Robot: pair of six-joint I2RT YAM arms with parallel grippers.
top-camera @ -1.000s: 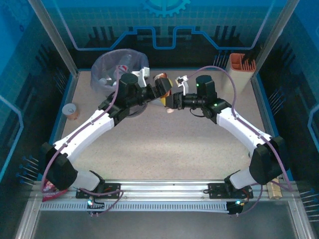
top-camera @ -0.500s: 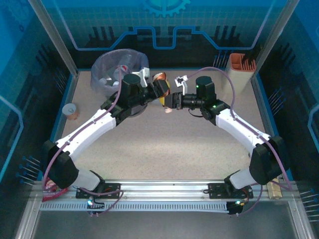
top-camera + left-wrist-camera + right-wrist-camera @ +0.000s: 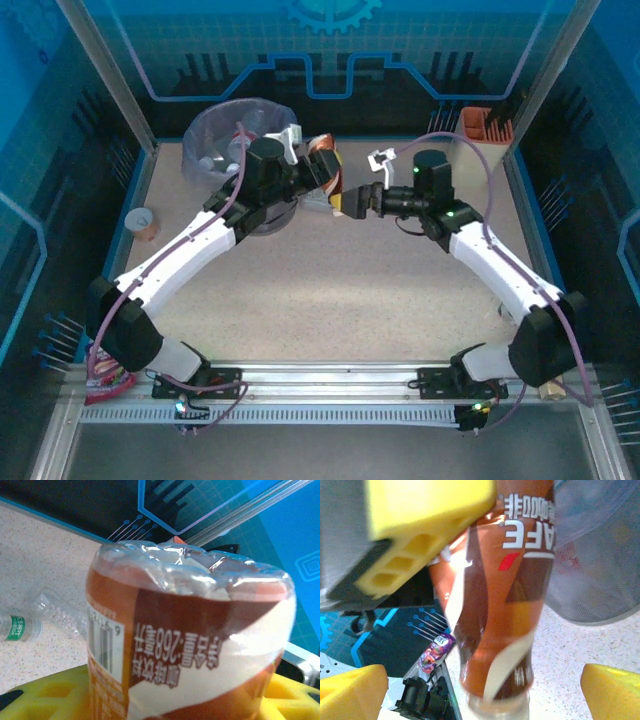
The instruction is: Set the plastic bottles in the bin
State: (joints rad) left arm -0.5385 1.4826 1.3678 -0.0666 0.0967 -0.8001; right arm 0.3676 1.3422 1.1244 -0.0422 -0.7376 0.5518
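Observation:
The robot's left gripper should next swing outward over the bin's opening [image 3: 232,138], which is beside it on the side away from the right gripper, and let go of the bottle where others lie.
A brown-and-orange labelled plastic bottle [image 3: 321,158] [image 3: 190,645] [image 3: 500,595] hangs in the air, with my left gripper [image 3: 328,178] [image 3: 175,702] shut on it, just right of the bin [image 3: 235,135] [image 3: 600,570]. The round grey bin has a translucent liner and holds a few bottles [image 3: 215,160]. My right gripper [image 3: 347,203] [image 3: 485,695] is open; its yellow fingers [image 3: 612,692] stand wide on either side of the bottle's neck end without touching it. A clear bottle with a green label [image 3: 50,617] lies on the table behind the held one.
A paper cup [image 3: 145,222] stands near the left wall. A cream-and-orange holder [image 3: 480,135] sits at the back right. A red snack packet [image 3: 105,375] lies by the left arm's base. A purple packet [image 3: 436,651] lies near the front rail.
The right arm has drawn back to the right, off the bottle. The left gripper has carried the bottle slightly up and back, nearer the bin.

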